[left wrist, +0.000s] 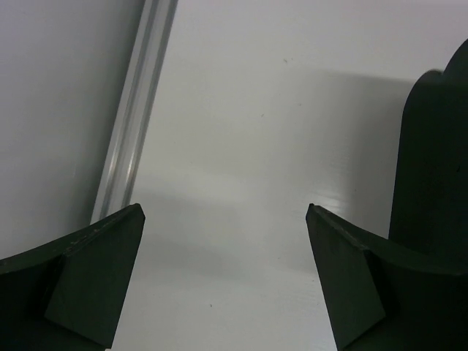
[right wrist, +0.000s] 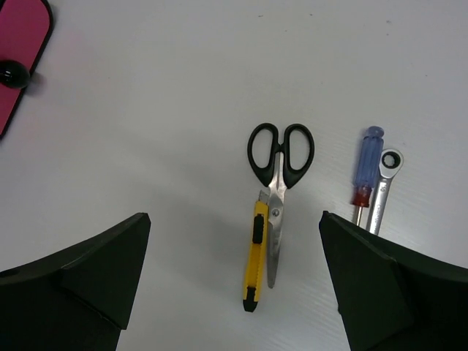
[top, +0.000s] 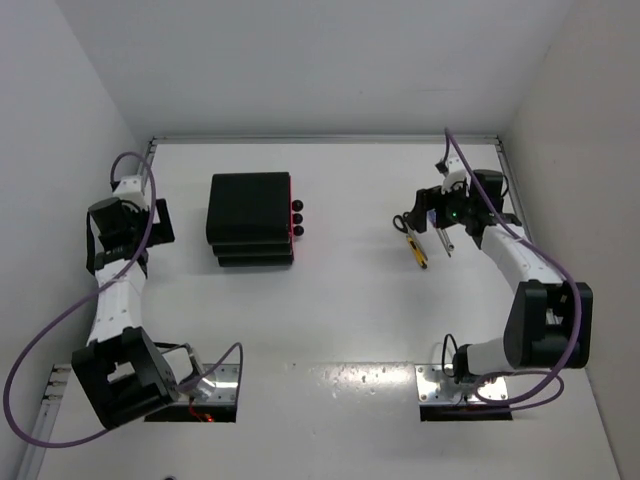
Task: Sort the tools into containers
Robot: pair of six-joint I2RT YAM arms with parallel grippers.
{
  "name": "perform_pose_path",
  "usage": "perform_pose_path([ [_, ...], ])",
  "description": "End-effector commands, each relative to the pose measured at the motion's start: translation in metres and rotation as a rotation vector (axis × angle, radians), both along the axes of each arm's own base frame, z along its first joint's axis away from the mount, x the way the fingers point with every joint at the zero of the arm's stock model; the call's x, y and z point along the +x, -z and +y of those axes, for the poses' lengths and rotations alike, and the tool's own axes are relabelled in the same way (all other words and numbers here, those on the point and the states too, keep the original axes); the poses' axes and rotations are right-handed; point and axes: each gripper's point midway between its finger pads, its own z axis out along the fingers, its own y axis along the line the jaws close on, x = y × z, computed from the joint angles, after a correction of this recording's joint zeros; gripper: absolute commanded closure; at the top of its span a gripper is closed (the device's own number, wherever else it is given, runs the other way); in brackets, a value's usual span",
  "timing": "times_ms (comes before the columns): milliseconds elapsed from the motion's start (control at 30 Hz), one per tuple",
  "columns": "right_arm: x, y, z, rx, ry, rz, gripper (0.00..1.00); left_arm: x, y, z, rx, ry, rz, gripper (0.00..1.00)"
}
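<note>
The pink drawers are shut, so I need to move my right gripper to the left in the top view next, lowering and turning it onto the bottom drawer's black knob [top: 298, 230] [right wrist: 13, 74].
The tools lie together on the white table in the right wrist view: a yellow-and-black utility knife [right wrist: 254, 256], black-handled scissors [right wrist: 280, 157] touching it, a blue-handled screwdriver [right wrist: 368, 164] and a silver wrench [right wrist: 384, 186]. My right gripper [right wrist: 232, 216] is open and empty, hovering above the knife and scissors. In the top view it [top: 440, 215] is over the tools [top: 419, 252]. The black cabinet [top: 250, 218] stands at the back left with its pink drawers shut and knobs [top: 296, 219] facing right. My left gripper [left wrist: 224, 208] is open and empty, left of the cabinet.
A pink drawer front [right wrist: 22, 44] with a black knob [right wrist: 11, 73] shows at the top left of the right wrist view. A metal rail [left wrist: 135, 117] runs along the left wall beside my left gripper [top: 160, 222]. White walls enclose the table.
</note>
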Motion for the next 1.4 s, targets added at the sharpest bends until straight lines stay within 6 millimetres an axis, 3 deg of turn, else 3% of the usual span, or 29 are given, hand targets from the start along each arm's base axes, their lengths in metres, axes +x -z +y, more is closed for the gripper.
perform_pose_path([
  [0, 0.010, -0.024, 0.008, 0.029, -0.047, -0.040, 0.01, 0.019, -0.073, 0.010, 0.041, -0.002, -0.143, 0.00],
  [33, 0.010, -0.025, 0.010, 0.043, -0.052, -0.036, 0.01, 0.019, -0.082, 0.013, 0.035, -0.031, -0.160, 0.00],
  [67, 0.009, -0.030, 0.015, 0.075, -0.061, -0.035, 0.01, 0.023, -0.110, 0.015, 0.048, -0.036, -0.221, 0.00],
  [167, 0.011, -0.041, 0.029, 0.130, -0.100, -0.027, 0.01, 0.025, -0.137, 0.000, 0.038, 0.051, -0.234, 0.00],
  [200, 0.005, -0.044, 0.045, 0.205, -0.147, 0.010, 0.01, 0.023, -0.143, -0.012, 0.036, 0.124, -0.219, 0.00],
  [233, 0.005, -0.043, 0.054, 0.247, -0.172, 0.041, 0.01, 0.025, -0.165, -0.028, 0.084, 0.254, -0.221, 0.00],
  [267, -0.004, -0.043, 0.066, 0.325, -0.221, 0.087, 0.01, 0.022, -0.159, -0.058, 0.004, 0.375, -0.191, 0.00],
  [367, -0.003, -0.042, 0.097, 0.447, -0.271, 0.172, 0.07, 0.020, -0.173, -0.101, -0.031, 0.515, -0.216, 0.00],
  [400, 0.000, -0.044, 0.106, 0.470, -0.285, 0.187, 0.07, 0.018, -0.172, -0.110, -0.034, 0.538, -0.216, 0.00],
  [433, -0.001, -0.032, 0.120, 0.492, -0.306, 0.244, 0.08, 0.016, -0.164, -0.127, -0.058, 0.579, -0.203, 0.00],
  [533, -0.002, -0.028, 0.153, 0.543, -0.363, 0.326, 0.17, 0.012, -0.155, -0.146, -0.061, 0.616, -0.199, 0.01],
  [567, -0.003, -0.015, 0.162, 0.564, -0.372, 0.382, 0.22, 0.012, -0.148, -0.154, -0.060, 0.628, -0.182, 0.01],
  [767, -0.001, 0.000, 0.208, 0.697, -0.427, 0.541, 0.32, 0.010, -0.133, -0.173, -0.030, 0.652, -0.178, 0.03],
  [900, 0.006, 0.019, 0.225, 0.760, -0.400, 0.623, 0.35, 0.015, -0.111, -0.186, -0.034, 0.663, -0.121, 0.03],
  [1133, 0.017, 0.062, 0.249, 0.844, -0.301, 0.770, 0.36, 0.022, -0.099, -0.204, -0.007, 0.673, -0.114, 0.03],
  [1367, 0.028, 0.069, 0.273, 0.895, -0.254, 0.820, 0.36, 0.030, -0.082, -0.212, 0.018, 0.639, -0.097, 0.03],
])
